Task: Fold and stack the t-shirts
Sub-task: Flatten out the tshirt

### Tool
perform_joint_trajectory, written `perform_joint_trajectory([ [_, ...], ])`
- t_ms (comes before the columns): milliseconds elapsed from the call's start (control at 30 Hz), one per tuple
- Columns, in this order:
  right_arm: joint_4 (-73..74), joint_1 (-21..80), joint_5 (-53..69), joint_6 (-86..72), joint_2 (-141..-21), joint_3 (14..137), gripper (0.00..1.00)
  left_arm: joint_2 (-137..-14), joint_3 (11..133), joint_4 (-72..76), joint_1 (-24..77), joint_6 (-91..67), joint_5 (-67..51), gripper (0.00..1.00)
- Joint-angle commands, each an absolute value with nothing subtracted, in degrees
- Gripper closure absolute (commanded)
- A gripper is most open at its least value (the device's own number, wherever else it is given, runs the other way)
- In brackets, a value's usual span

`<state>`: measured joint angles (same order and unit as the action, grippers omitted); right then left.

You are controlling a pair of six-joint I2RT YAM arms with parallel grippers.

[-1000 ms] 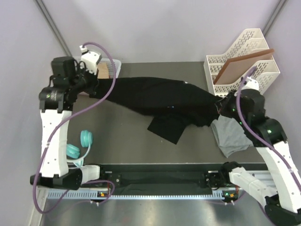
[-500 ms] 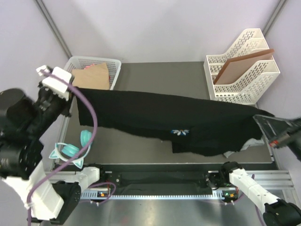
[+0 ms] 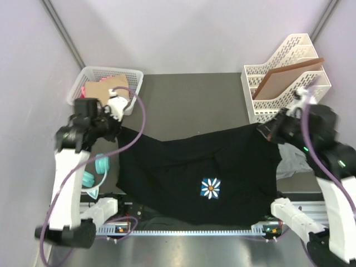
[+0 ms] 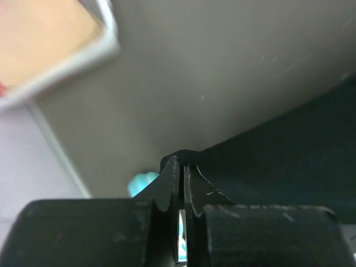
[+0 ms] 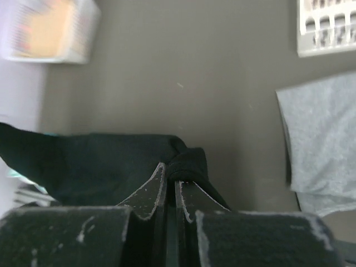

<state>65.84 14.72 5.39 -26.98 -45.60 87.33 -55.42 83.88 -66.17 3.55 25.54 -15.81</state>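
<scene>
The shirt corner is still raised, so my left gripper will lower it outward next, onto the bare tabletop by the basket's near corner (image 3: 131, 122) (image 4: 129, 72), which is below and outward of the gripper.
The large black t-shirt (image 3: 189, 172) hangs spread between my two arms, its blue-and-white flower print (image 3: 210, 188) facing up near the table's front edge. My left gripper (image 3: 119, 129) is shut on the shirt's left top corner (image 4: 181, 157). At the shirt's right top corner (image 5: 189, 161) my right gripper (image 3: 266, 129) is also shut, on bunched black cloth. The light grey t-shirt (image 3: 295, 164) lies folded on the table at the right, partly under my right arm, and it shows in the right wrist view (image 5: 320, 144) too.
A white basket (image 3: 135, 83) with brown paper stands at the back left. A white file rack (image 3: 289, 83) holding a brown board (image 3: 283, 75) stands at the back right. Teal headphones (image 3: 97, 169) lie at the left, beside the shirt.
Both arms have shifted a little over the table, carrying the black t-shirt from a stretched band into a spread sheet with the print showing. The grey t-shirt is still visible at the right.
</scene>
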Motion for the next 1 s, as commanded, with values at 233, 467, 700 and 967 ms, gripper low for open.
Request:
perform_joint_trajectory([
  [233,37.98,14.15,-1.41,-28.39,-66.25,71.81,1.00,-89.00,76.27,-42.45,3.25,26.63,-2.38,1.00],
  [467,31.82,14.06,-0.27,-28.57,-79.79,72.07,1.00,-104.49,86.73,-41.31,3.16,24.35,3.25,0.83],
  [700,29.53,14.06,-2.36,-26.11,-89.98,74.26,1.00,-102.40,83.24,-36.39,3.16,24.52,8.25,0.17],
  [967,32.52,14.06,-6.06,-22.77,-96.33,80.50,0.38,-85.65,75.44,-44.89,7.53,25.92,0.36,0.04],
])
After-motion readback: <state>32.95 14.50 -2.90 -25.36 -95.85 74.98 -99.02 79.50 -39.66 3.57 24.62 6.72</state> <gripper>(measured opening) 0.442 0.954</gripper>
